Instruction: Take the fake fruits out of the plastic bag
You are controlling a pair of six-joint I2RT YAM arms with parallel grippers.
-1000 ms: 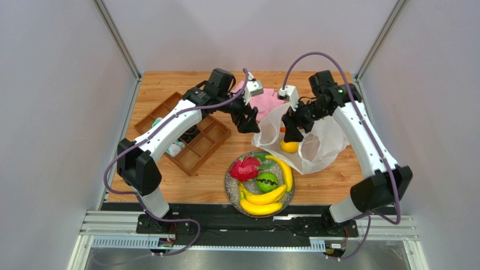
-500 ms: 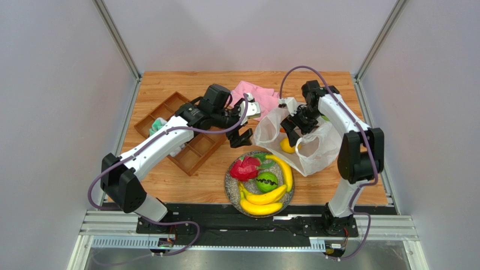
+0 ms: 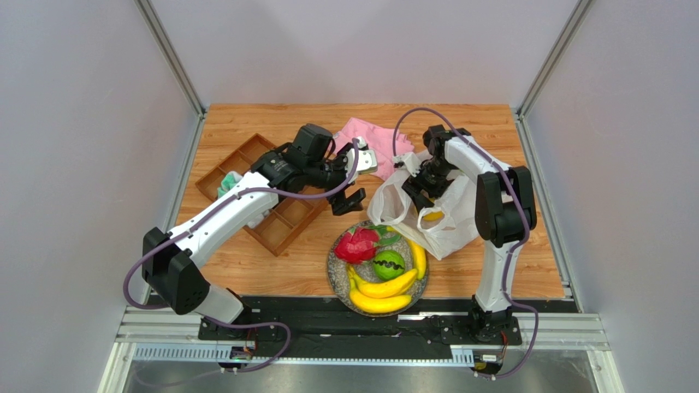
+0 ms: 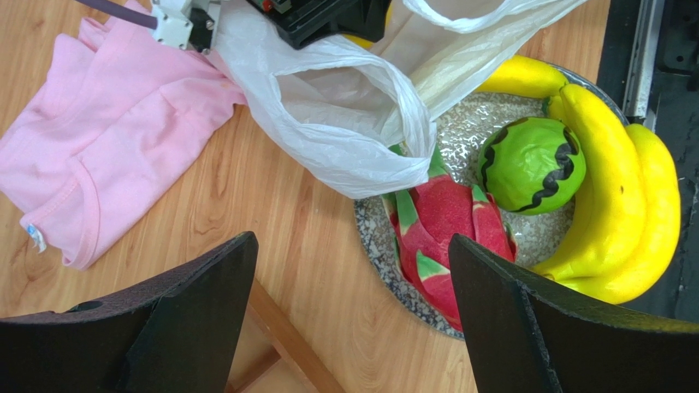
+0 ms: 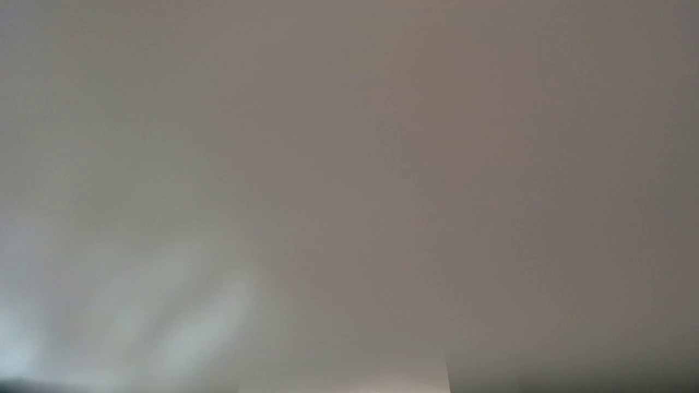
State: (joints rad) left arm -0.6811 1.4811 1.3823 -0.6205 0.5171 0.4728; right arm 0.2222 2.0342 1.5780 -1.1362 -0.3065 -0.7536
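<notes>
Next, my right gripper draws the yellow fruit from the bag, back over the plate's bare gap [image 3: 401,246] beside the green fruit, and releases it.
The plastic bag [image 3: 450,228] lies crumpled right of centre, with a yellow fruit [image 3: 432,216] showing through it. My right gripper [image 3: 415,190] is at the bag's mouth, its jaws hidden by plastic; the right wrist view is only grey blur. My left gripper [image 3: 349,201] is open and empty, hovering left of the bag over bare wood [image 4: 351,246]. A speckled plate [image 3: 337,268] holds the dragon fruit [image 3: 357,244], the green round fruit [image 3: 389,264] and bananas [image 3: 381,296]. The left wrist view shows the bag [image 4: 344,123], dragon fruit [image 4: 447,237], green fruit [image 4: 532,164] and bananas [image 4: 632,205].
A pink cloth [image 3: 369,139] lies behind the bag, also in the left wrist view [image 4: 107,123]. A brown compartment tray [image 3: 271,192] with small items sits at the left, under my left arm. Grey walls enclose the table on three sides.
My left gripper has moved slightly away from the bag, toward the front left. My right arm has folded in and its gripper has moved lower into the bag's mouth; the bag has slumped.
</notes>
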